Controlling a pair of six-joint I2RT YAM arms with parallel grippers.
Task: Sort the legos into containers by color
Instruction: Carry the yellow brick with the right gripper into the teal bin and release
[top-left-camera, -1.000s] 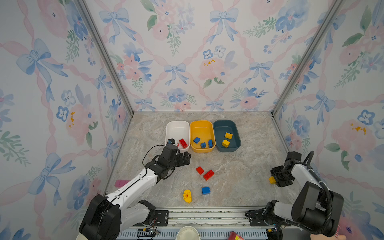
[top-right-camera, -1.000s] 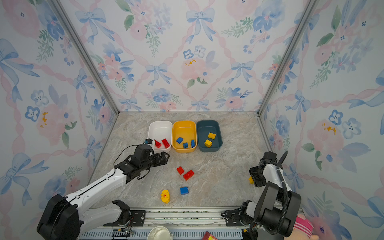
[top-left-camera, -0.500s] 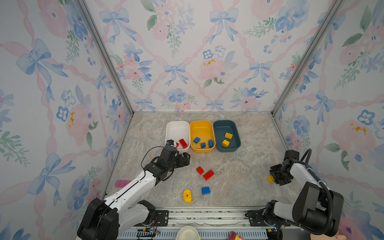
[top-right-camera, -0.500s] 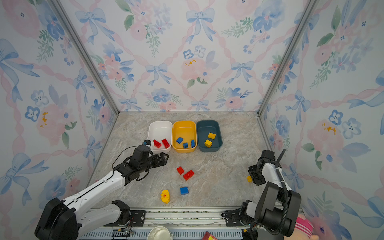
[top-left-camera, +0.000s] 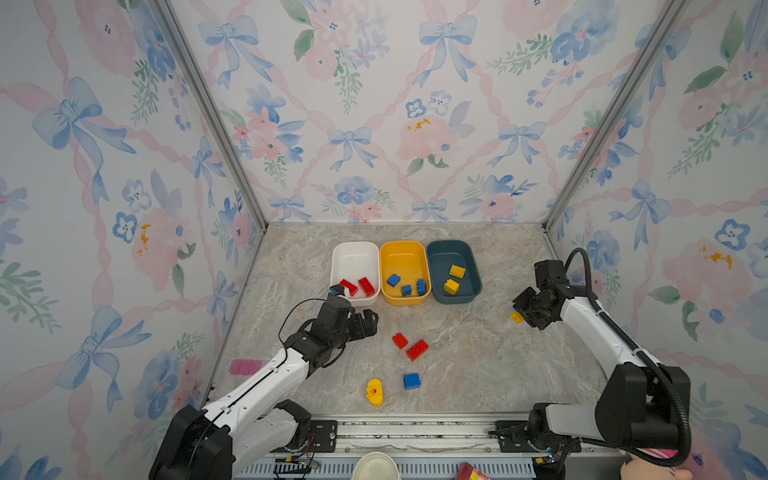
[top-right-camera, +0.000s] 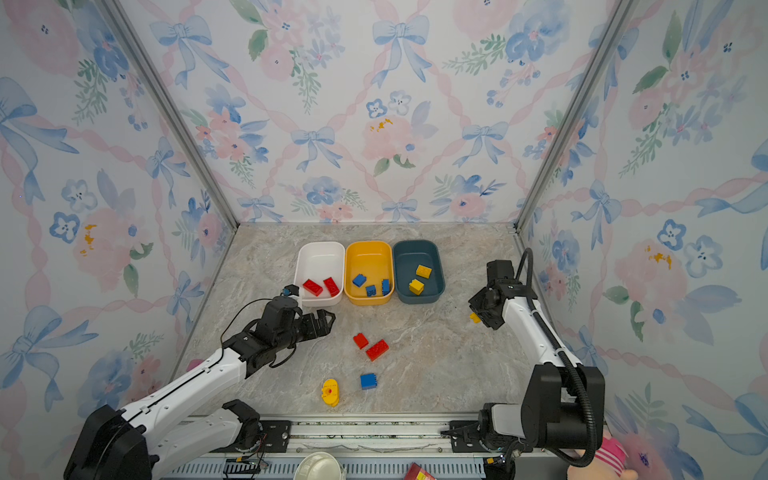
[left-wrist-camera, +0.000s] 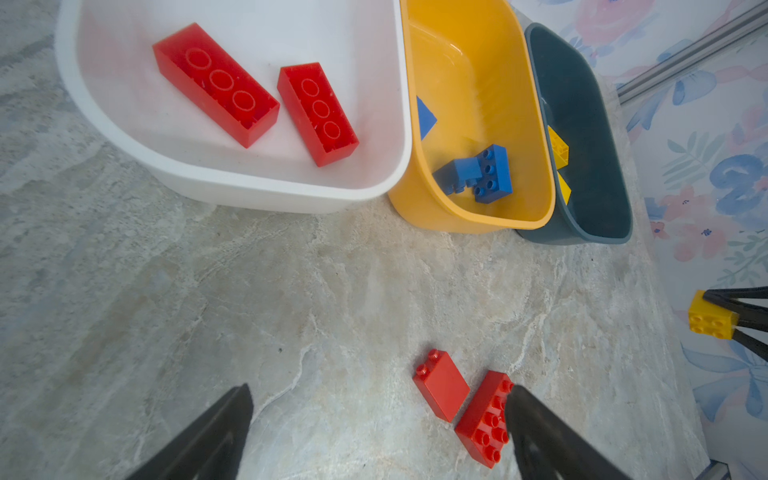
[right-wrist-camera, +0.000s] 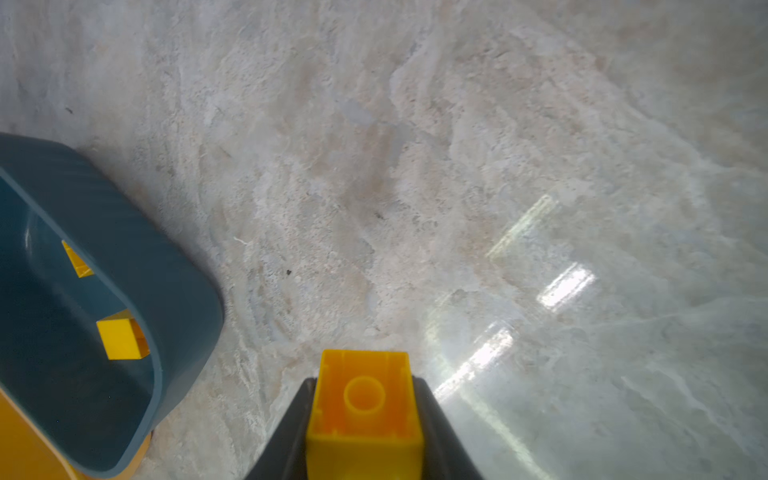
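Observation:
My right gripper swings outward next and releases the yellow lego over the near half of the teal container, which holds yellow legos and stands outward and sideways.
My right gripper (top-left-camera: 519, 316) is shut on a yellow lego (right-wrist-camera: 365, 399), held above the table to the right of the teal container (top-left-camera: 452, 253); the left wrist view shows this lego (left-wrist-camera: 710, 319) too. My left gripper (left-wrist-camera: 378, 392) hangs open just in front of the white container (top-left-camera: 355, 255), with two loose red legos (top-left-camera: 400, 340) (top-left-camera: 417, 349) to its right. A blue lego (top-left-camera: 411, 380) and a rounded yellow lego (top-left-camera: 374, 391) lie near the front. The white container holds red legos, the yellow container (top-left-camera: 403, 252) blue ones, and the teal one yellow ones.
A flat pink block (top-left-camera: 245, 366) lies by the left wall. A paper cup (top-left-camera: 376, 467) stands below the front rail. Flowered walls close in the table on three sides.
My right gripper has shut on the yellow lego and carried it left and toward the back, away from the right wall. The left arm has hardly moved.

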